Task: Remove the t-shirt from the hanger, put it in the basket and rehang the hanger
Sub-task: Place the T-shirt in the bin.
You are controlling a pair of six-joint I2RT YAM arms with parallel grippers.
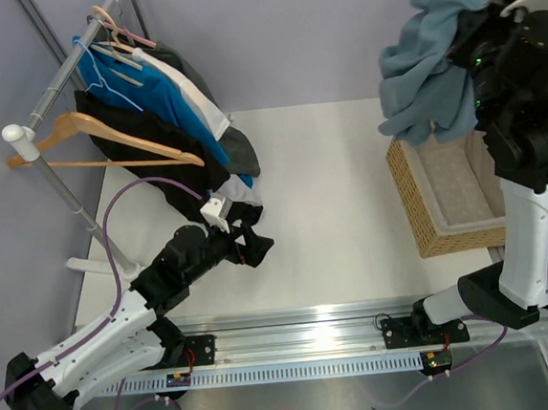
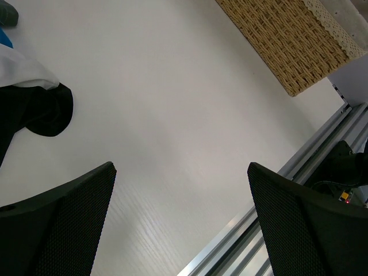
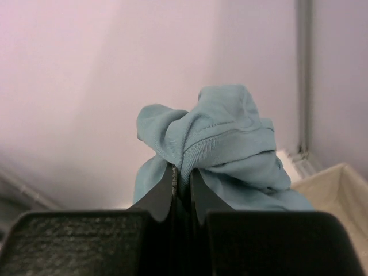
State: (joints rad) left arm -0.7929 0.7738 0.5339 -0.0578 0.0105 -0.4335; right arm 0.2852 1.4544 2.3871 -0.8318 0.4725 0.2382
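I will next lower the bunched t-shirt down into the wicker basket with my right gripper and let it go there, since the basket's open top is below that gripper.
A teal t-shirt [image 1: 430, 67] hangs bunched from my right gripper [image 1: 466, 39], high above the wicker basket [image 1: 407, 193]. In the right wrist view the gripper [image 3: 183, 172] is shut on a fold of the shirt [image 3: 218, 144]. A bare wooden hanger [image 1: 95, 134] hangs at the front of the clothes rack [image 1: 57, 85] at the left. My left gripper [image 1: 254, 245] is open and empty, low over the table beside the hanging black garment [image 1: 168, 147]; in the left wrist view [image 2: 181, 167] only bare table lies between its fingers.
Blue, white and black shirts [image 1: 153, 81] hang on other hangers on the rack. The black cloth's edge shows in the left wrist view [image 2: 34, 109]. The basket shows there too [image 2: 287, 40]. A metal rail [image 1: 305, 341] runs along the near table edge.
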